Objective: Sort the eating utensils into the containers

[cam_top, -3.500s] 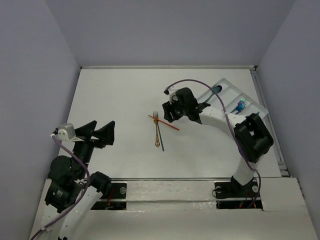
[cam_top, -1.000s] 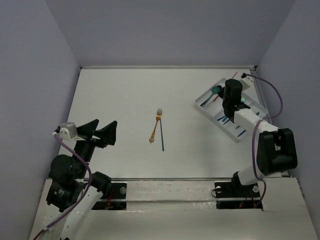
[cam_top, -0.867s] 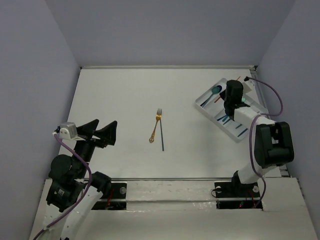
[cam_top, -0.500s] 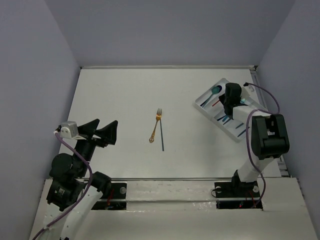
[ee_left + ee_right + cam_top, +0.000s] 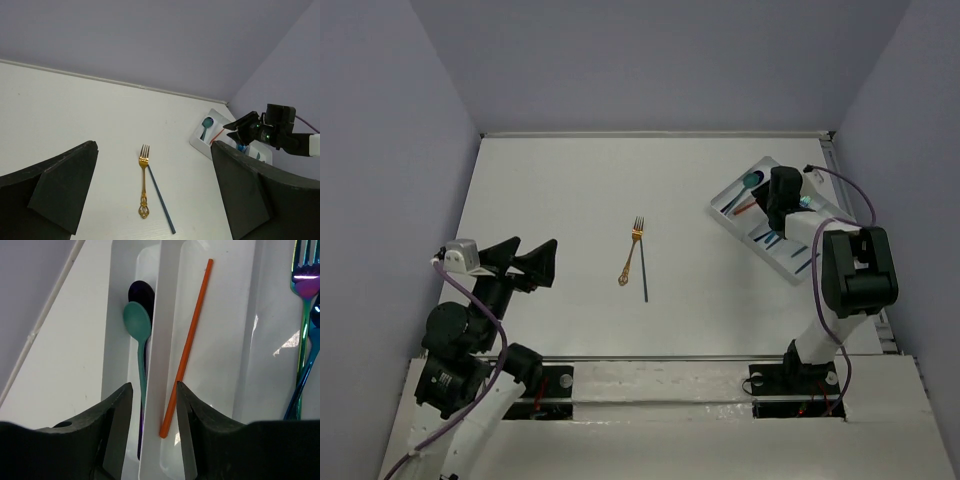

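Note:
I need to move my right gripper toward the left in the top view next and lower it onto the handle of the thin dark blue utensil [image 5: 643,270], which is still outside the tray.
A gold fork [image 5: 632,250] and a thin dark blue utensil [image 5: 643,270] lie side by side at mid-table; both show in the left wrist view, the fork [image 5: 143,185] and the blue one [image 5: 160,197]. The white divided tray [image 5: 798,276] sits at the far right. My right gripper [image 5: 775,198] hovers over its far-left end, open and empty [image 5: 152,390]. Below it an orange-red utensil [image 5: 187,350] lies in one compartment, touching neither finger. A teal spoon [image 5: 138,325] over a dark spoon [image 5: 140,292] fills the neighbouring compartment. My left gripper [image 5: 525,262] is open and empty at the near left.
Blue and iridescent forks [image 5: 305,315] lie in a further compartment of the tray. Purple walls close in the table on the left, back and right. A raised rail [image 5: 855,240] runs along the table's right edge behind the tray.
The orange-red utensil has gone from beside the gold fork to a tray compartment. My right gripper carried it there and let go. The left arm has barely moved.

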Robot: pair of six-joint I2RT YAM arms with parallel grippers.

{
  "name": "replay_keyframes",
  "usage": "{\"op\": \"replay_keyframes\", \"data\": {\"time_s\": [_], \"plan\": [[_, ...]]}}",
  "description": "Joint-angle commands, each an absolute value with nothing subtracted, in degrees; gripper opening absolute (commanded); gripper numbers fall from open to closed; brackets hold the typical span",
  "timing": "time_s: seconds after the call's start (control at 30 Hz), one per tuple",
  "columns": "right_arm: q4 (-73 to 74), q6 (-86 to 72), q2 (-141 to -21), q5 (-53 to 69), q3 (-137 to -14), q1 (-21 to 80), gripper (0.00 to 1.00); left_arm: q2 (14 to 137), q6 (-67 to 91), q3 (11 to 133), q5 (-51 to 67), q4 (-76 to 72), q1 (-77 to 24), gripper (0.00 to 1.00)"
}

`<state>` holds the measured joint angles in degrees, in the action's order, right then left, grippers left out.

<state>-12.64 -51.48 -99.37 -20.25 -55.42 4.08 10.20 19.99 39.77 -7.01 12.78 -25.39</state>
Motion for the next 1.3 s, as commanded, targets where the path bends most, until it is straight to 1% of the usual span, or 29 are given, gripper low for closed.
{"op": "replay_keyframes", "data": {"time_s": [0.0, 0.17, 0.2, 0.27, 0.3, 0.43, 0.5, 0.57, 0.63, 0.67, 0.9, 1.13, 1.27], "plan": [[-17.3, -42.3, -94.7, -15.6, -55.2, 5.7, 0.47, 11.6, 19.4, 39.3, -5.6, 9.8, -24.2, 0.99], [-16.6, -32.0, -87.9, -15.0, -52.9, 15.4, 0.47, 11.9, 19.5, 39.2, -5.2, 9.8, -23.6, 0.99], [-16.1, -28.9, -86.3, -14.7, -52.1, 20.7, 0.47, 12.0, 19.6, 39.2, -5.2, 9.8, -23.0, 0.99], [-12.3, -27.4, -85.2, -15.5, -51.6, 26.5, 0.48, 12.3, 19.6, 39.1, -5.1, 9.8, -23.0, 0.99], [-11.8, -26.6, -84.6, -16.1, -51.1, 32.1, 0.48, 12.4, 19.7, 39.1, -5.0, 9.9, -23.0, 0.99], [-8.2, -26.4, -83.0, -19.5, -48.3, 42.8, 0.48, 12.6, 19.7, 39.1, -4.8, 10.1, -22.5, 0.99], [-6.6, -26.7, -83.2, -21.4, -48.5, 45.9, 0.48, 12.4, 19.8, 39.1, -4.8, 10.1, -22.5, 0.99], [-2.4, -26.8, -86.0, -22.2, -51.3, 49.5, 0.48, 12.1, 19.8, 39.0, -4.5, 10.0, -22.5, 0.99], [1.0, -25.9, -89.4, -24.9, -54.6, 51.9, 0.48, 11.9, 19.7, 39.0, -4.2, 9.9, -22.5, 0.99], [4.9, -25.7, -93.0, -25.9, -58.1, 53.9, 0.48, 11.7, 19.7, 39.0, -4.4, 9.8, -22.5, 0.99], [12.3, -24.7, -106.2, -29.4, -70.1, 57.9, 0.43, 11.3, 19.8, 39.0, -4.2, 9.9, -22.5, 0.99], [16.7, -25.6, -111.0, -32.4, -74.3, 58.4, 0.41, 11.0, 19.7, 38.9, -4.0, 9.9, -22.5, 0.99], [16.8, -26.3, -111.7, -32.2, -73.7, 59.0, 0.38, 11.1, 19.6, 38.9, -3.9, 9.8, -22.5, 0.99]]}}
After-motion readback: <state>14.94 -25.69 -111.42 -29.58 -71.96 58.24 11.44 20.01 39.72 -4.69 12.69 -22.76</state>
